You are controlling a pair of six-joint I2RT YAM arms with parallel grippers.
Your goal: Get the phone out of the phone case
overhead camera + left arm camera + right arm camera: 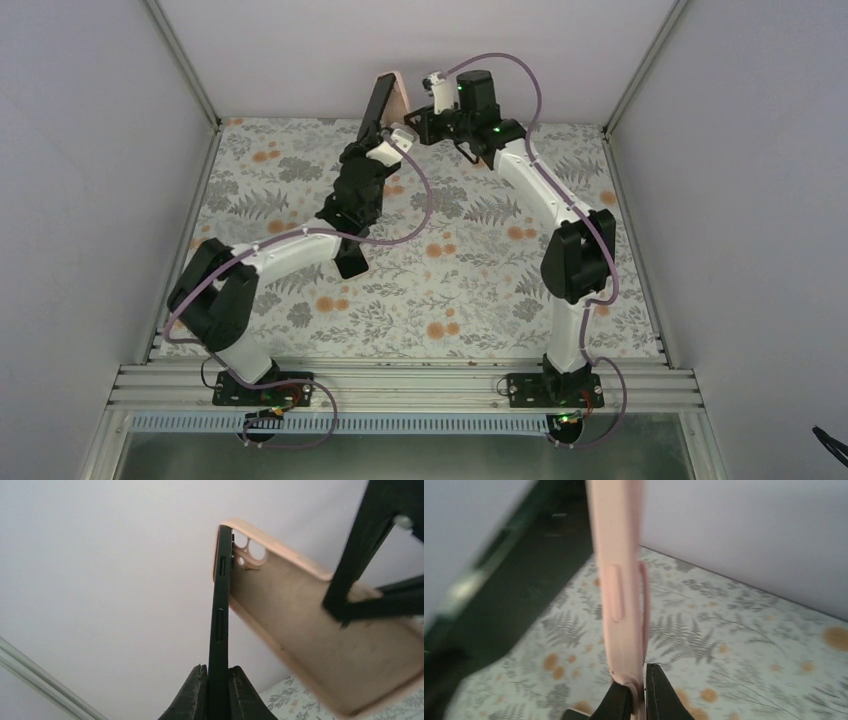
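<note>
The phone meets only the top corner of the case, so my right gripper should pull the case back and down, away from the phone, to get it onto open cloth (455, 222).
A black phone (377, 108) is held upright at the back of the table, seen edge-on in the left wrist view (220, 605). My left gripper (218, 687) is shut on its lower edge. A pink phone case (402, 95) stands just right of it, open and tilted away, touching the phone only near the top corner (300, 630). My right gripper (639, 692) is shut on the case's wall (619, 580). In the top view the left gripper (368, 140) sits below the phone and the right gripper (418, 122) beside the case.
The floral table cloth (470, 260) covers the table. White walls enclose the back and sides, with a metal frame post (185, 60) at the back left. Both arms reach toward the back wall.
</note>
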